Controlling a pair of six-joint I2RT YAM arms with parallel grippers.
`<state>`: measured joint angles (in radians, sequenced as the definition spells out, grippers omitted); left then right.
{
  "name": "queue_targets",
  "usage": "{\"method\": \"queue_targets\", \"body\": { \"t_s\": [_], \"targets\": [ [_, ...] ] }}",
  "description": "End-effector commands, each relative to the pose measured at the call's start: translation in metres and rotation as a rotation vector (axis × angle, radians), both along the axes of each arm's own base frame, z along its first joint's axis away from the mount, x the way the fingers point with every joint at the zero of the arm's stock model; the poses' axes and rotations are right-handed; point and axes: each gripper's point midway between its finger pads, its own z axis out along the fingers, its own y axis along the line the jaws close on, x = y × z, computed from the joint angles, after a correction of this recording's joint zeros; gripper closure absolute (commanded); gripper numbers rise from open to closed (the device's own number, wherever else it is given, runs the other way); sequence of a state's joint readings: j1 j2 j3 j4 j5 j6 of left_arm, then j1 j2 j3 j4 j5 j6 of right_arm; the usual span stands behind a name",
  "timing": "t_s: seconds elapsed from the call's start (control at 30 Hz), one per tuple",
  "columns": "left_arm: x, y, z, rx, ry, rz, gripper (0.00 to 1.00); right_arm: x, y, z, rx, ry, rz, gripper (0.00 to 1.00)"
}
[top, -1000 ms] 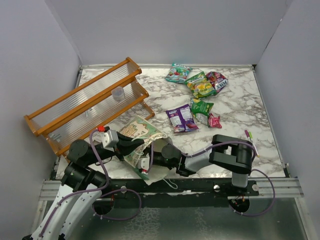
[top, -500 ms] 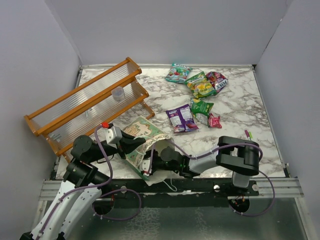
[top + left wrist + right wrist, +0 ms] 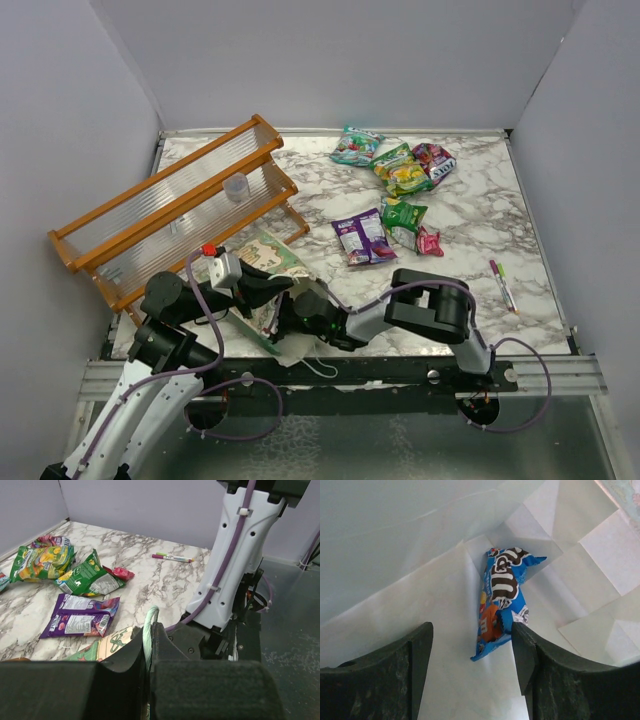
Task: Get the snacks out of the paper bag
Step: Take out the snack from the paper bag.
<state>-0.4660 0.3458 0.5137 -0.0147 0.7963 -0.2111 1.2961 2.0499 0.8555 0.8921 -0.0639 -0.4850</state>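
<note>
My right gripper will next go gently a little deeper into the bag (image 3: 268, 256) over the near end of the blue foil snack and close, because that end of the snack is between its fingers.
The paper bag (image 3: 268, 256) lies on its side near the table's front edge, its printed face up. My left gripper (image 3: 150, 626) is shut on the bag's mint-green cord handle (image 3: 152, 612) and holds the mouth up. My right arm (image 3: 330, 320) reaches into that mouth, and its gripper does not show from above. Inside, my right gripper (image 3: 472, 645) stands open over the cream lining (image 3: 395, 555). A blue foil snack (image 3: 502, 597) lies just ahead, between the fingertips and close to the right finger (image 3: 525, 652), not gripped. Several snacks (image 3: 362, 237) lie on the marble beyond the bag.
An orange wooden rack (image 3: 180, 210) stands at the back left, close behind the bag. A pink-capped pen (image 3: 502, 284) lies at the right. The loose packets spread from the table's middle (image 3: 403, 216) to the back (image 3: 400, 168).
My right gripper has opened and the right arm has pushed further left, deeper into the bag. The left gripper stays shut on the cord handle, and the bag has shifted slightly left.
</note>
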Motion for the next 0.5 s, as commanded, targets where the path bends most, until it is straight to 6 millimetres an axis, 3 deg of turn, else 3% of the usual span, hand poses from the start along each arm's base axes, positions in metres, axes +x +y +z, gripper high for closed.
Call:
{"method": "queue_targets", "body": {
  "t_s": [0.0, 0.07, 0.2, 0.37, 0.47],
  "targets": [
    [-0.007, -0.003, 0.004, -0.013, -0.018, -0.048, 1.0, 0.009, 0.014, -0.024, 0.0, 0.094, -0.046, 0.37],
    [-0.008, -0.002, 0.004, -0.013, -0.022, -0.047, 1.0, 0.015, 0.023, -0.02, 0.03, 0.093, -0.053, 0.42],
    [-0.007, -0.001, 0.003, -0.01, -0.027, -0.034, 1.0, 0.026, 0.031, -0.01, 0.04, 0.07, -0.076, 0.68],
    [0.0, 0.003, 0.002, 0.002, -0.034, 0.019, 1.0, 0.029, 0.016, 0.001, -0.001, 0.039, -0.1, 0.89],
    [0.012, 0.008, -0.002, 0.018, -0.035, 0.093, 1.0, 0.024, 0.002, 0.005, -0.02, 0.036, -0.096, 0.96]
  ]
}}
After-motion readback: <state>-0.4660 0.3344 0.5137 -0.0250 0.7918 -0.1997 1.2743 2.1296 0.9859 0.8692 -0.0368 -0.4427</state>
